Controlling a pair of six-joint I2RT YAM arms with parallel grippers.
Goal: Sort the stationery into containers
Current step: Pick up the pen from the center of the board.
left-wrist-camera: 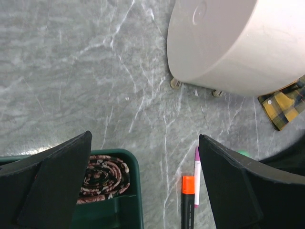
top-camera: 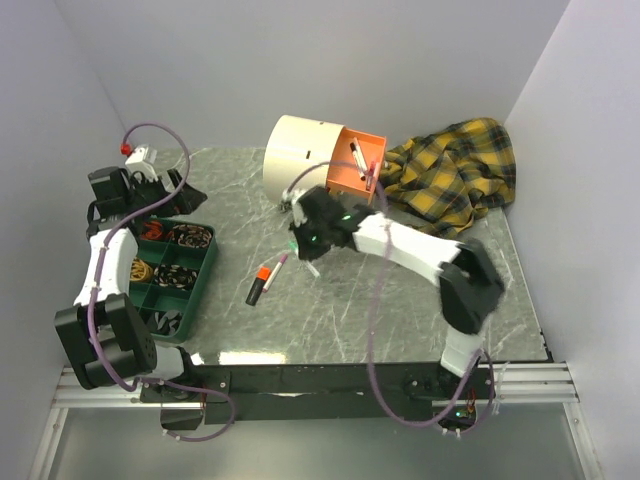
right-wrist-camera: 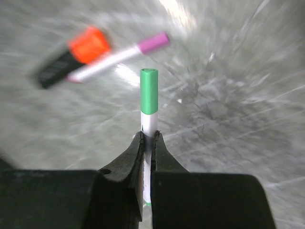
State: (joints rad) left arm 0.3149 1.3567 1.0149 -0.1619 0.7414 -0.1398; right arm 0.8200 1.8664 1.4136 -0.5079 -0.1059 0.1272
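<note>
My right gripper is to lift the white pen next and carry it outward over the orange drawer (top-camera: 340,175), toward the right in the top view. Pens lie inside that drawer.
My right gripper (right-wrist-camera: 147,136) is shut on a white pen with a green cap (right-wrist-camera: 149,90), which sticks out past the fingertips above the marble table. In the top view this gripper (top-camera: 303,243) hovers mid-table, in front of the cream cabinet (top-camera: 300,155). The cabinet's orange drawer (top-camera: 340,175) stands pulled out with pens inside. An orange-capped black marker (top-camera: 262,283) and a pink-tipped pen (top-camera: 277,264) lie side by side on the table to the left of the gripper. My left gripper (left-wrist-camera: 145,138) is open and empty at the far left, above the far end of a green tray.
A green divided tray (top-camera: 200,280) holding coiled bands sits at the left. A yellow plaid cloth (top-camera: 455,170) is heaped at the back right, beside the drawer. White walls close in the table on three sides.
</note>
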